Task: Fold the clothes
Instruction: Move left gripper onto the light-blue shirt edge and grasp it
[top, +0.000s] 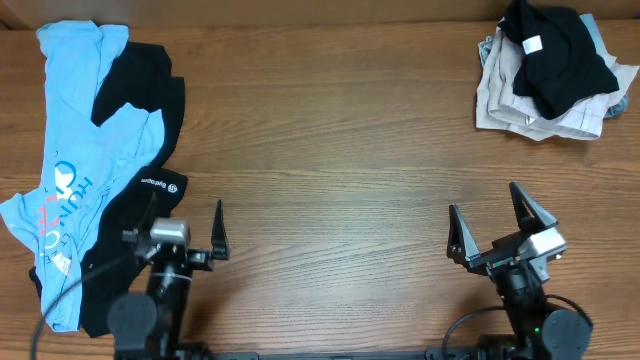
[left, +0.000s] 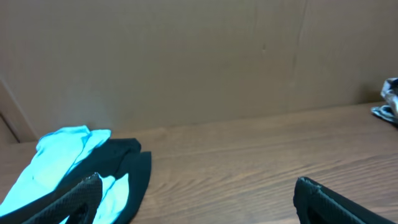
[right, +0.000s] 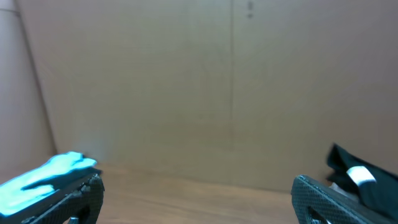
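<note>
I should reach outward next with my left gripper, tilting its fingers and lowering them onto the blue T-shirt's hemmed corner, because that corner lies outward and below, on top of the black garment.
A light blue T-shirt with white and pink lettering lies crumpled along the table's left side. It partly overlaps a black garment with a small white logo. Both show in the left wrist view, the blue shirt beside the black garment. My left gripper is open and empty at the front left, next to the black garment's edge, and its jaws stand wide apart. My right gripper is open and empty at the front right, also wide open in its wrist view.
A pile of clothes lies at the back right: a black garment with a white tag on top of beige and grey ones. It shows at the right edge of the right wrist view. A cardboard wall stands behind the wooden table.
</note>
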